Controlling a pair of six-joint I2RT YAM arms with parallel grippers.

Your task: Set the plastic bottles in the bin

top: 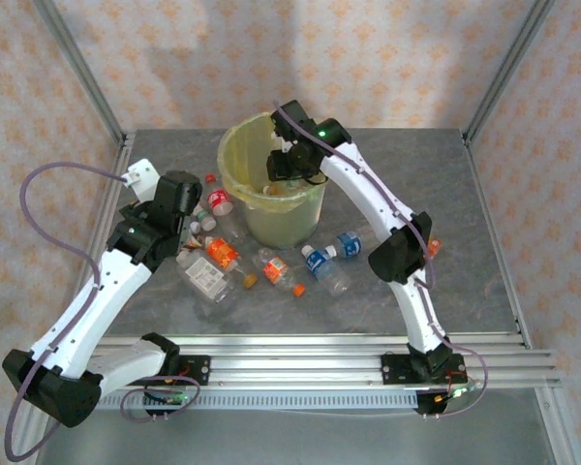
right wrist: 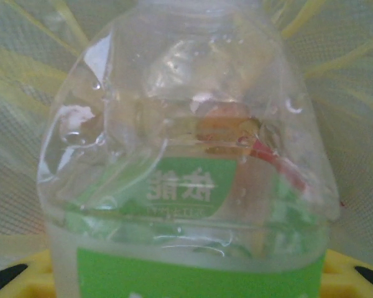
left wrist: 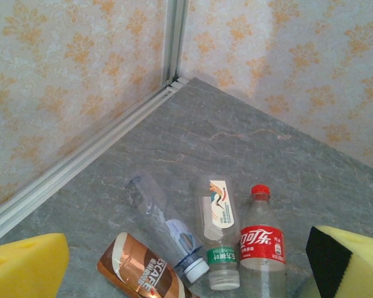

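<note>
The right gripper needs to go down deeper into the bin [top: 289,221] next and release the crushed clear bottle, as yellow liner already surrounds the bottle and the lined inside of the bin lies below.
My right gripper [top: 289,167] hangs over the mouth of the bin [top: 289,221], a pale yellow-green bucket with a yellow bag liner [right wrist: 25,74]. It is shut on a crushed clear bottle with a green label [right wrist: 186,180], which sits close in front of the right wrist camera. My left gripper [top: 179,199] stands open left of the bin, its yellow pads [left wrist: 25,264] wide apart. Beyond the pads lie a clear bottle with a white cap [left wrist: 168,230], a green-banded bottle [left wrist: 219,233], a red-labelled bottle [left wrist: 261,242] and a brown-labelled one [left wrist: 140,273].
More plastic bottles lie on the grey table in front of the bin: an orange-labelled one [top: 222,254], another with an orange cap [top: 279,271], two blue-labelled ones [top: 324,263] and a large clear one [top: 205,281]. Patterned walls and a metal corner post [left wrist: 173,43] close the table in.
</note>
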